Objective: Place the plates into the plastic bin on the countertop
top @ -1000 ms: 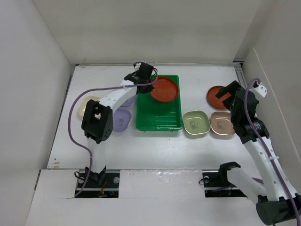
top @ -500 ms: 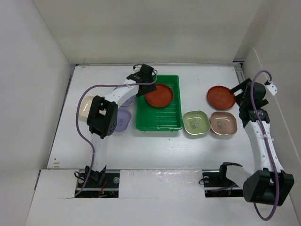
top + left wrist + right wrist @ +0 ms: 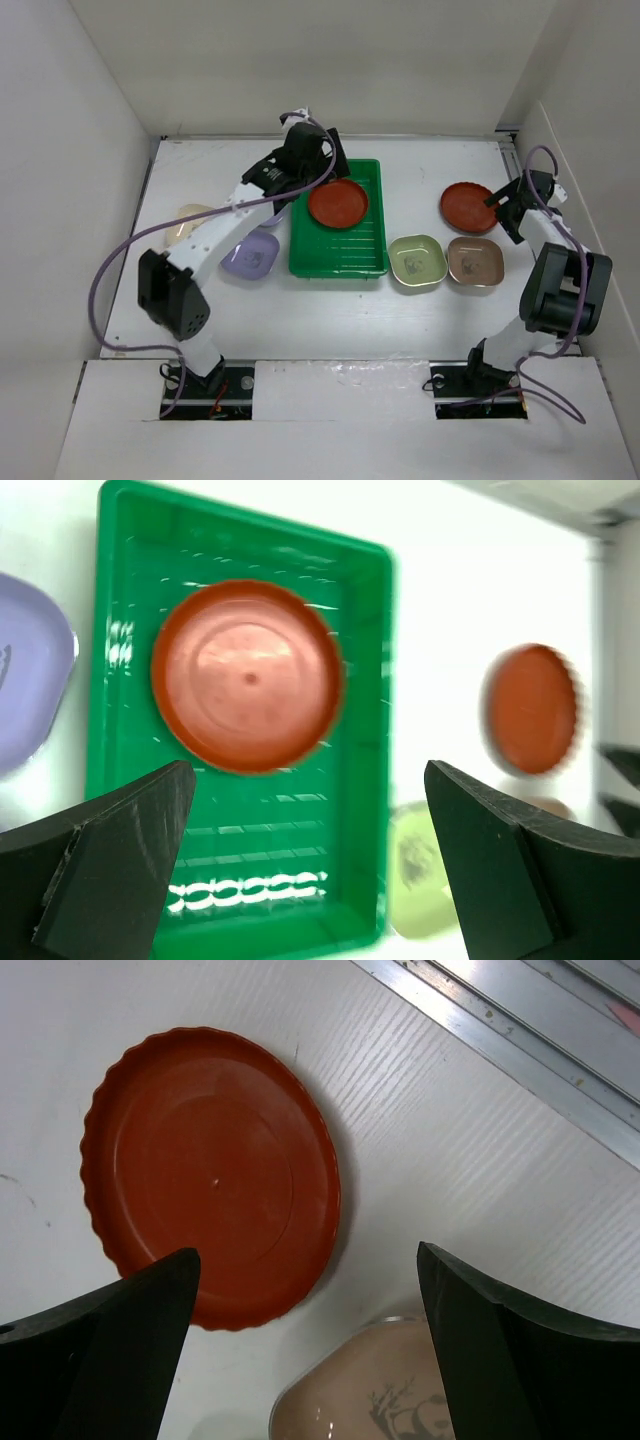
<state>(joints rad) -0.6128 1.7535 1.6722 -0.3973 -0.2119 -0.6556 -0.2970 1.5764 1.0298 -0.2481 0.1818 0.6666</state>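
I will lower my right gripper next and move it outward onto the second red-orange plate's rim facing the metal bar. The empty countertop there leaves room for one finger.
One red-orange plate lies flat in the far half of the green plastic bin. My left gripper hovers above it, open and holding nothing. On the white countertop to the right lies a second red-orange plate, and my right gripper hangs open over its near right edge. A light green plate and a tan-pink plate sit right of the bin. Left of the bin lie a lavender plate and a cream plate.
White wall panels close in the countertop on the left, back and right. A metal rail runs along the base of the right wall, close to the right gripper. The left arm's links and cable cross over the plates left of the bin.
My left gripper has opened and let the red-orange plate drop into the bin, then risen. The right arm has swung out, bringing its gripper over the right-hand red-orange plate.
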